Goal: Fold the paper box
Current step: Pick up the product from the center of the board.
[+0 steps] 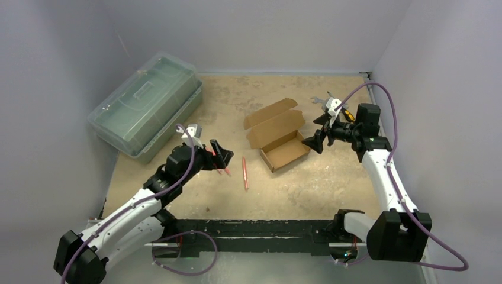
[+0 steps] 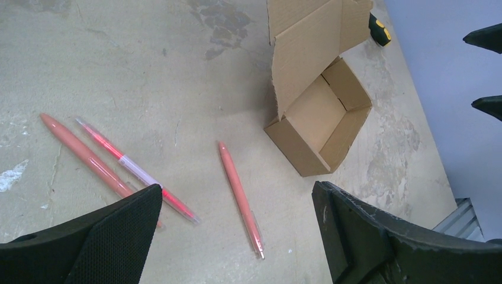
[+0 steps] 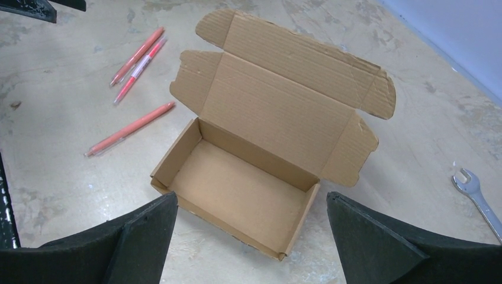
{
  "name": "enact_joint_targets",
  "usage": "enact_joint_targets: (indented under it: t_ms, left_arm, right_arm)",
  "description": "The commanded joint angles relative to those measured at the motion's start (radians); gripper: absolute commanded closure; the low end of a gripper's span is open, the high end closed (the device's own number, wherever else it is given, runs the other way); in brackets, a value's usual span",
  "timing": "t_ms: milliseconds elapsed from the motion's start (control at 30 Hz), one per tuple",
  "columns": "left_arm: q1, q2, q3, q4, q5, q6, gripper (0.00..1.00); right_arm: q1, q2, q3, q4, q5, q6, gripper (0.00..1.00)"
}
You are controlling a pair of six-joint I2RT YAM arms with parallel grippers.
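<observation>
The pen lies below the left gripper's open fingers, slanted to them, so they will next turn, go down onto the clear pink pen at its pale label and close there.
The paper box stands in the middle of the table as a brown cardboard tray with all its walls up. Its lid and tabs lie open toward the back. In the right wrist view the box sits just beyond my right gripper, which is open and holds nothing. My right gripper hangs at the box's right end. My left gripper is open left of the box, above the pens. From the left wrist the box lies ahead of the open left gripper.
One pink pen lies left of the box, with two more under the left gripper. A large green plastic case fills the back left. A wrench and a yellow-black tool lie right of the box.
</observation>
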Motion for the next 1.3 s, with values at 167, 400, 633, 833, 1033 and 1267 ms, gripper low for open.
enact_joint_targets:
  t_ms: [167, 400, 633, 833, 1033, 1267]
  left_arm:
    - [0.007, 0.056, 0.015, 0.041, -0.038, -0.073, 0.02]
    - [0.007, 0.125, 0.075, -0.053, -0.090, -0.131, 0.02]
    - [0.007, 0.152, 0.098, -0.092, -0.194, -0.168, 0.02]
    - [0.008, 0.223, 0.124, -0.117, -0.266, -0.221, 0.04]
    - [0.007, 0.374, 0.246, -0.239, -0.286, -0.259, 0.17]
    - [0.005, 0.614, 0.440, -0.424, -0.256, -0.324, 0.51]
  right_arm:
    - [-0.002, -0.026, -0.002, 0.012, 0.047, -0.014, 0.01]
    - [-0.003, -0.028, -0.002, 0.016, 0.074, -0.014, 0.01]
    - [-0.004, -0.038, -0.014, 0.033, 0.079, 0.000, 0.01]
    - [-0.003, -0.041, -0.016, 0.038, 0.078, 0.001, 0.01]
    - [-0.004, -0.040, -0.019, 0.040, 0.074, 0.001, 0.01]
    - [-0.003, -0.043, -0.021, 0.043, 0.079, 0.001, 0.01]
